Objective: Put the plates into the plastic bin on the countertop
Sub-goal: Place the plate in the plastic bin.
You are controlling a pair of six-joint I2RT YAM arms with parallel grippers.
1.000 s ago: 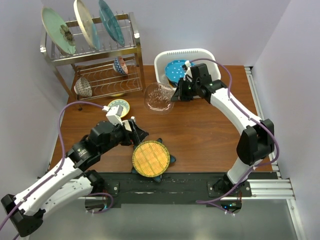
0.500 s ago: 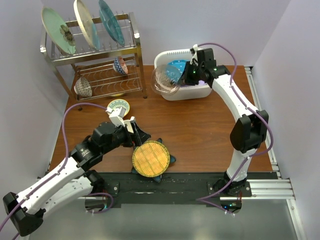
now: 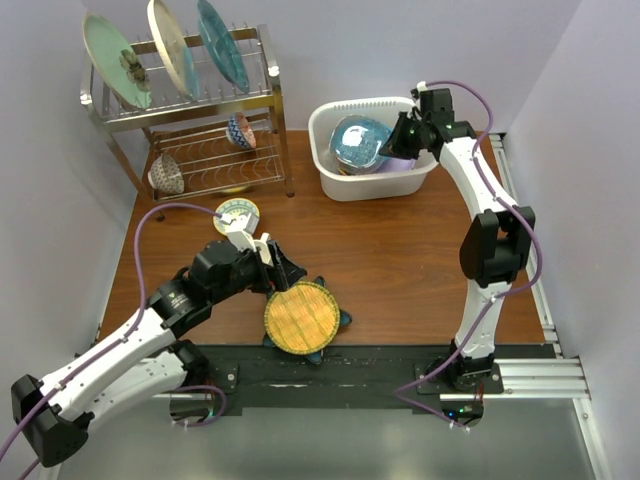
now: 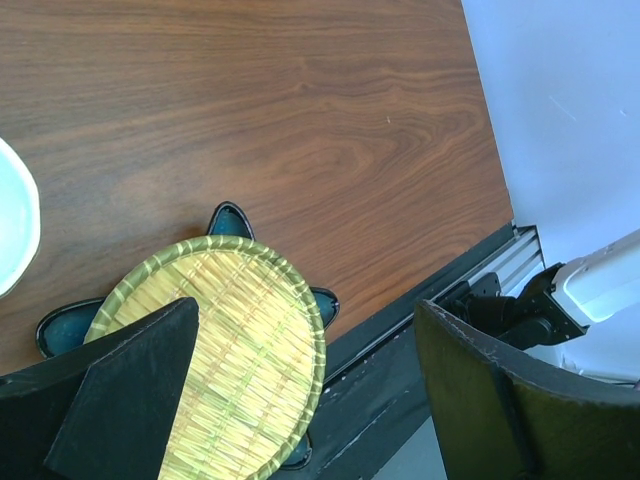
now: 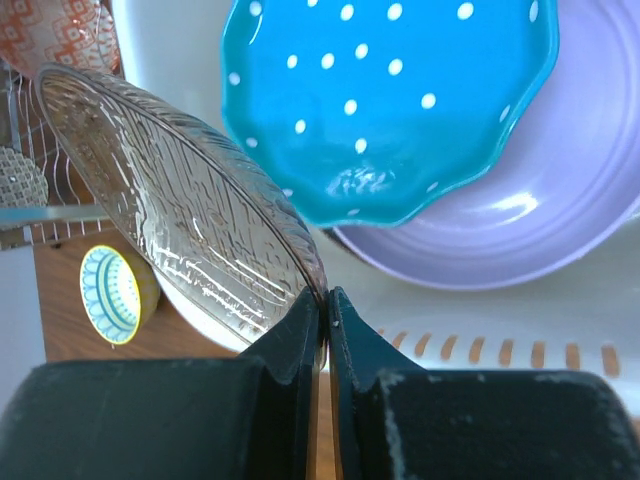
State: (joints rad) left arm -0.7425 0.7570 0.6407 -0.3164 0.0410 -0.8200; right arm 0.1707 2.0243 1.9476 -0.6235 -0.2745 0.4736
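The clear glass plate still hangs tilted above the stack, so my right gripper should ease outward and down next and lay it onto the blue dotted plate [image 5: 400, 100].
My right gripper [image 5: 325, 295] is shut on the rim of a clear, ribbed glass plate [image 5: 190, 210]. It holds the plate tilted over the white plastic bin [image 3: 375, 185]. Inside the bin a blue dotted plate [image 5: 400, 100] lies on a lavender plate [image 5: 540, 210]. My left gripper [image 4: 305, 310] hangs open just above the left side of a yellow woven plate [image 4: 230, 350]. That plate rests on a teal star-shaped plate [image 4: 228, 218] near the countertop's [image 3: 400, 270] front edge. Nothing is between the left fingers.
A steel wire dish rack [image 3: 265, 95] at the back left carries a mint plate [image 3: 115, 60], a cream plate [image 3: 170, 45] and a dark teal plate [image 3: 222, 45] upright, with small patterned bowls [image 3: 241, 130] on its lower shelf. Another small bowl [image 3: 238, 213] stands on the countertop behind my left gripper.
My right arm has carried the glass plate from left of the bin across and over it, above the blue dotted plate. My left arm has barely shifted.
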